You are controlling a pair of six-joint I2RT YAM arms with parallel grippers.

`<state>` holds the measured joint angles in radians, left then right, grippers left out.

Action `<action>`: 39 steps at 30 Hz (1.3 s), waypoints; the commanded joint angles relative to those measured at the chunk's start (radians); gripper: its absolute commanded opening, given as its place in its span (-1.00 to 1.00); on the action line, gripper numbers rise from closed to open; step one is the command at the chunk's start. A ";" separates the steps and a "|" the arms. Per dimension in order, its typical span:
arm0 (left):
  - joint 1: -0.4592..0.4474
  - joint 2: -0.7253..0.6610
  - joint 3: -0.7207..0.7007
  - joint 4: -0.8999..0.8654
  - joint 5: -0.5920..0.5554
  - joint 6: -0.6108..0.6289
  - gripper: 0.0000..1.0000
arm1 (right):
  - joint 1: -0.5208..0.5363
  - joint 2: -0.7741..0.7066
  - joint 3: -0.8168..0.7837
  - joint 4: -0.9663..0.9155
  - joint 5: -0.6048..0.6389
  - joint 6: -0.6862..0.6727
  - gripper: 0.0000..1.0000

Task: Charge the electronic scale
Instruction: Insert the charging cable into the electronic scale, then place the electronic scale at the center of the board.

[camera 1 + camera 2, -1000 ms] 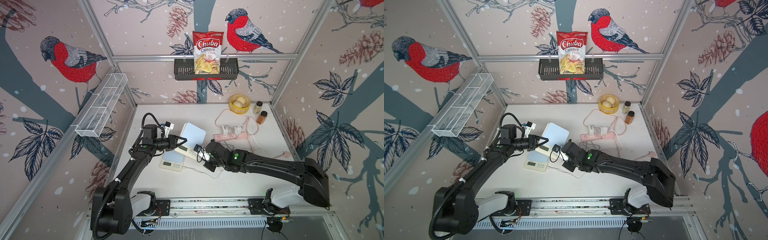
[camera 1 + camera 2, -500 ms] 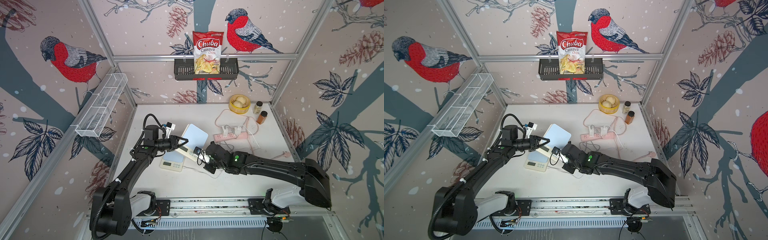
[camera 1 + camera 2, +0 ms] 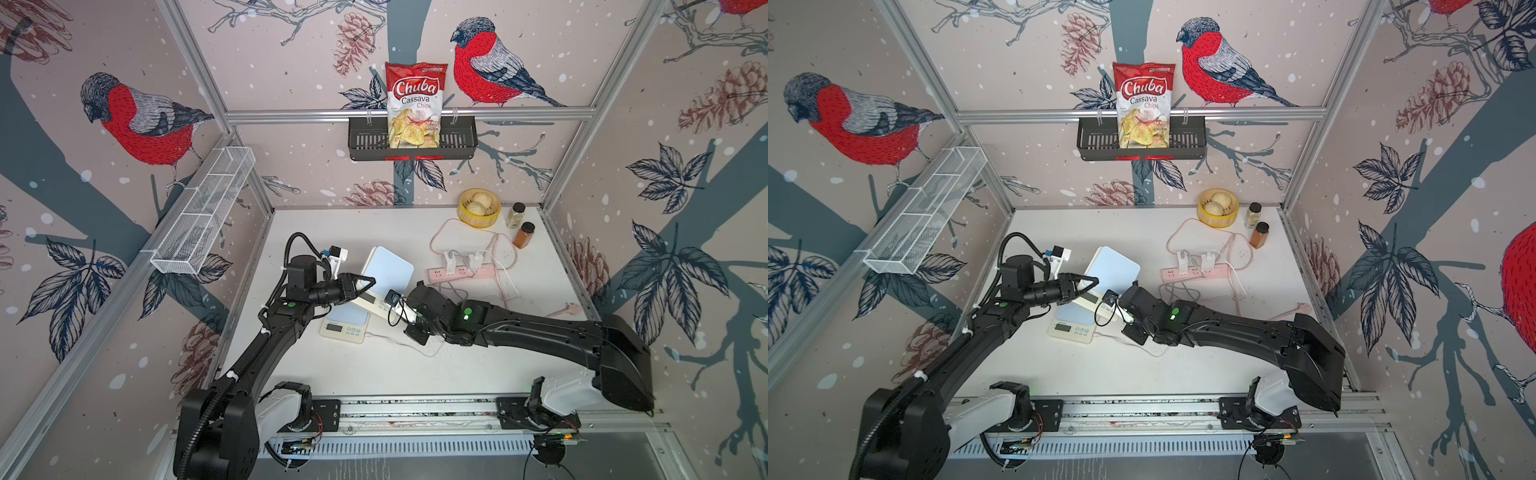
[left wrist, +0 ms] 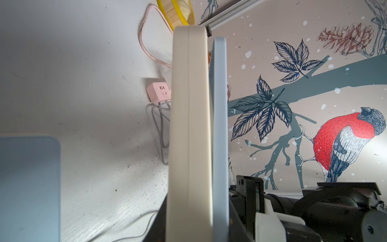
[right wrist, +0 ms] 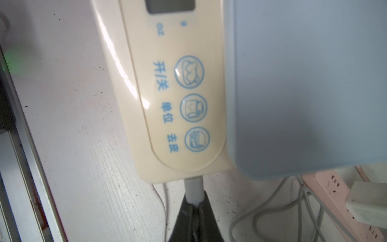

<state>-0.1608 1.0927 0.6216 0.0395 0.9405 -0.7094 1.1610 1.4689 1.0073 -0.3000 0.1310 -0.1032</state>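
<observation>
The held scale goes outward with my left gripper next, then down to the bare tabletop beyond the second scale lying flat under it, for release.
The electronic scale (image 3: 388, 272) (image 3: 1113, 268), a cream body with a pale blue platform, is held tilted above the table. My left gripper (image 3: 368, 284) (image 3: 1092, 284) is shut on its edge. The left wrist view shows the scale (image 4: 190, 125) edge-on between the jaws of the left gripper (image 4: 198, 209). My right gripper (image 3: 405, 313) (image 5: 193, 202) is shut on the white charging plug (image 5: 193, 188). The plug's tip meets the end of the scale's cream panel (image 5: 178, 94), beside its round buttons. The plug's thin white cable (image 3: 390, 340) trails over the table.
A second scale (image 3: 345, 328) lies flat under the held one. A pink power strip (image 3: 461, 272) with two white chargers lies behind my right arm. A yellow bowl of buns (image 3: 478, 206) and two spice jars (image 3: 524, 235) stand at the back right.
My left gripper has held the scale almost still. My right gripper has stayed at the scale's end with the plug.
</observation>
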 commanded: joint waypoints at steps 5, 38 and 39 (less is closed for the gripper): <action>-0.025 0.007 -0.016 -0.028 0.095 -0.018 -1.00 | 0.016 -0.015 -0.004 0.340 -0.024 -0.021 -0.91; 0.067 0.989 0.729 -0.042 -0.234 0.357 -0.78 | -0.560 -0.553 -0.441 0.454 0.230 0.376 0.99; 0.069 0.997 0.733 -0.048 -0.241 0.361 -0.72 | -0.577 -0.552 -0.453 0.459 0.224 0.383 0.99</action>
<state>-0.0963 2.0686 1.3418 -0.0078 0.8150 -0.4141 0.6144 0.9176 0.5732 0.1028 0.3603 0.2134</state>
